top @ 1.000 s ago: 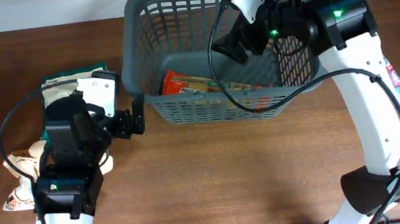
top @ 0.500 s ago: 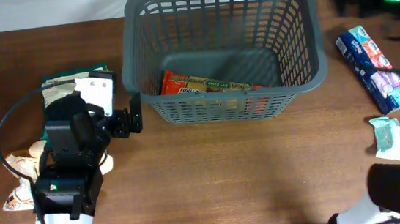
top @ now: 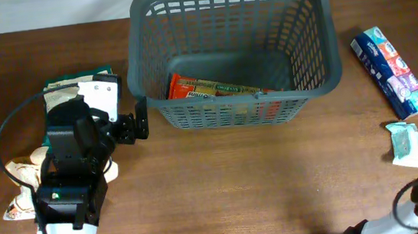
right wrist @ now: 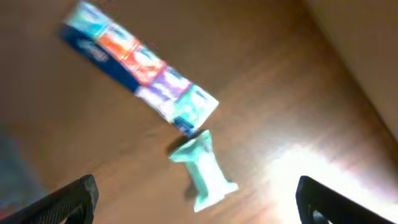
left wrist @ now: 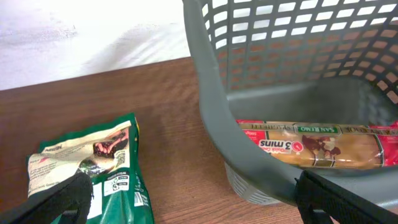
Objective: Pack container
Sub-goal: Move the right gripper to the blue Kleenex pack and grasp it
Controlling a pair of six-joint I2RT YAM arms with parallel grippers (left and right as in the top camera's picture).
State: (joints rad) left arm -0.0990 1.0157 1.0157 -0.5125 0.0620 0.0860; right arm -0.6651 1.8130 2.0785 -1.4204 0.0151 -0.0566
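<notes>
The robot's right gripper will go down next onto the middle of the tissue strip [top: 389,69] [right wrist: 137,66], turning its fingers to span the narrow width, because the strip lies slanted ahead of them.
The dark grey container [top: 231,109] stands at the back centre, with a red and orange package [top: 218,89] on its floor. My left gripper [top: 138,128] is open and empty, just outside the container's front left corner. In the left wrist view its jaws [left wrist: 199,211] stand wide apart, with the container's wall [left wrist: 211,106] and the package [left wrist: 311,144] to the right. My right gripper [right wrist: 196,208] is open and empty, high above a teal packet [right wrist: 204,168]. It is outside the overhead view.
A green snack bag [top: 74,78] lies left of the container, also in the left wrist view [left wrist: 93,162]. Beige packets [top: 23,181] lie under my left arm. A strip of tissue packs [top: 392,72] and the teal packet [top: 405,144] lie at the right.
My right arm has left the container and swung off to the right, out of the overhead view. The red package stays in the container. My left arm has not moved.
</notes>
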